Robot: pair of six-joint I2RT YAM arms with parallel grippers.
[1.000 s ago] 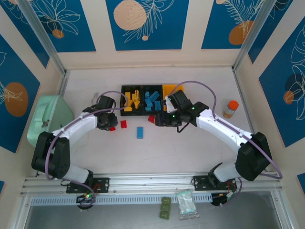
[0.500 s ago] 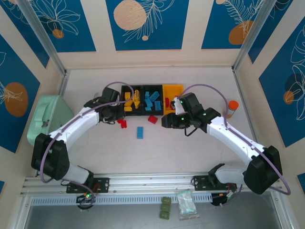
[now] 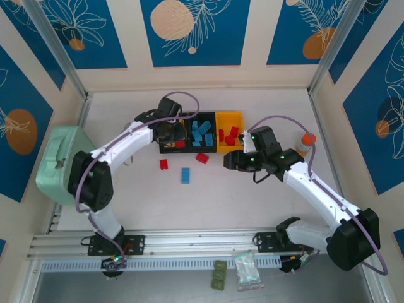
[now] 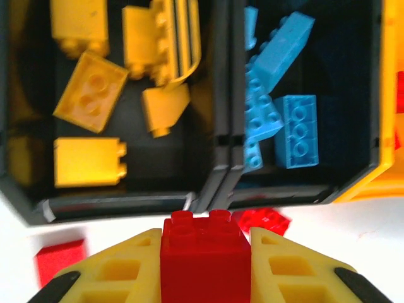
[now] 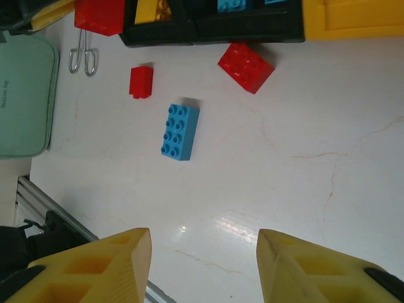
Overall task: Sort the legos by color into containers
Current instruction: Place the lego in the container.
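Observation:
The yellow bin (image 3: 229, 116) (image 4: 385, 148) already holds the red legos. My left gripper will next carry my red lego across the black bins to that bin and let go of it there.
Three containers stand joined in a row: a black bin (image 4: 38, 202) with yellow legos (image 4: 91, 91), a black bin (image 4: 372, 95) with blue legos (image 4: 295, 129), and a yellow bin (image 3: 229, 116) with red ones. My left gripper (image 4: 203, 240) is shut on a red lego (image 4: 203, 255), just in front of the black bins' near wall; from above, the left gripper (image 3: 178, 142) is over the left bin's front edge. My right gripper (image 5: 205, 252) is open and holds nothing, above bare table. Loose on the table lie a blue lego (image 5: 180, 131), a small red lego (image 5: 141, 81) and a red lego (image 5: 246, 66).
A mint-green lidded box (image 3: 60, 163) sits at the table's left edge. An orange-capped bottle (image 3: 307, 142) stands right of the bins, close to my right arm. A pair of metal scissors (image 5: 82, 57) lies left of the bins.
My left gripper has carried the red lego away from the table and rightward to the bins' front edge. My right gripper has drawn back to the right, away from the red lego.

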